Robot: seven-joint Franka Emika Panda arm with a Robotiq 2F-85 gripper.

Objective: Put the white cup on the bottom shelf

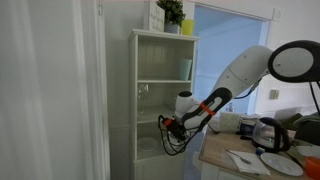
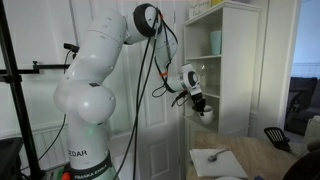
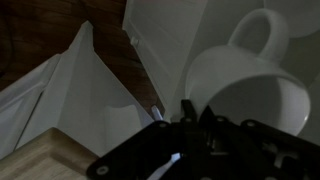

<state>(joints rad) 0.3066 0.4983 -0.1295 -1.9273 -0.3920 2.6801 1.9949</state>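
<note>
The white cup (image 3: pixel 250 85) hangs close to the front edge of the bottom shelf. My gripper should next move outward and a little down, farther onto the bottom shelf (image 3: pixel 196 48), and let go of the cup.
The white cup (image 3: pixel 250 85) fills the right of the wrist view, tilted, with its handle pointing up. My gripper (image 3: pixel 190 115) is shut on its rim. In both exterior views the gripper (image 1: pixel 167 127) (image 2: pixel 203 108) hovers in front of the tall white shelving unit (image 1: pixel 165 90) at mid height, and the cup shows as a small white shape at the fingertips (image 2: pixel 207 113). The bottom shelf (image 1: pixel 150 156) is the lowest visible board, below the gripper. In the wrist view the white boards (image 3: pixel 90 90) lie below and to the left of the cup.
A pale green tumbler (image 1: pixel 186 68) (image 2: pixel 215 42) stands on a higher board, and a potted plant (image 1: pixel 171 12) stands on top of the unit. A wooden table (image 1: pixel 225 152) beside the unit holds a plate (image 1: pixel 275 163) and kitchen items. A door frame (image 1: pixel 100 90) is close by.
</note>
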